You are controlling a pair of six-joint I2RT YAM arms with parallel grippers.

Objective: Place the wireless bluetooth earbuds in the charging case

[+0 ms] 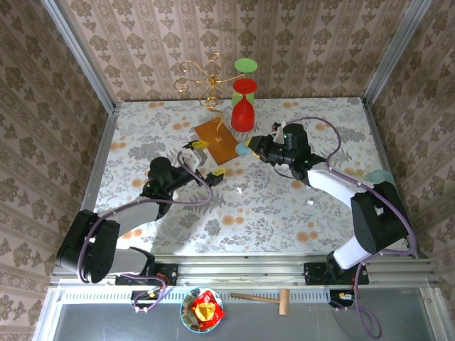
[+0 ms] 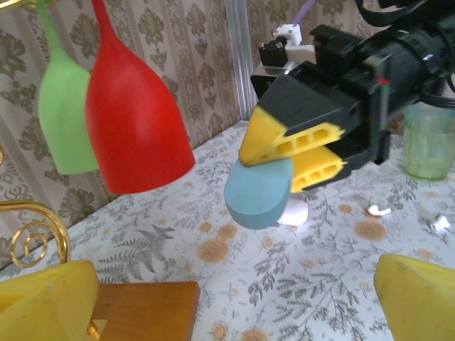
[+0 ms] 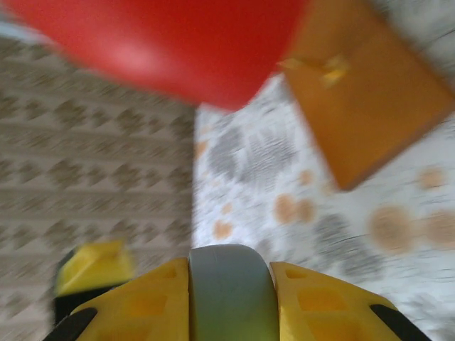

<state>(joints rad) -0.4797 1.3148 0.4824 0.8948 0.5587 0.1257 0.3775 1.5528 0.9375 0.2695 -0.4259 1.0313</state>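
Note:
The clear cloth beside the wooden base is below my right gripper's fingers, so next the gripper needs to lower and tilt downward to release the light blue charging case (image 2: 259, 192).
My right gripper (image 1: 250, 148) is shut on a light blue charging case (image 2: 259, 192), holding it above the table; the case (image 3: 229, 291) sits edge-up between the yellow fingers. My left gripper (image 1: 210, 159) faces it from the left and stands wide open with nothing between its fingertips (image 2: 416, 298). A white case (image 2: 294, 214) lies on the table just behind the blue one. Two small white earbuds (image 2: 379, 210) lie loose on the cloth further right, one of them (image 2: 439, 222) near the frame edge.
A red glass (image 1: 243, 106) and a green glass (image 1: 246, 66) hang from a gold wire rack (image 1: 202, 78) on a wooden base (image 1: 215, 140) just behind both grippers. A pale green cup (image 2: 430, 142) stands at the right. Patterned walls close in the table.

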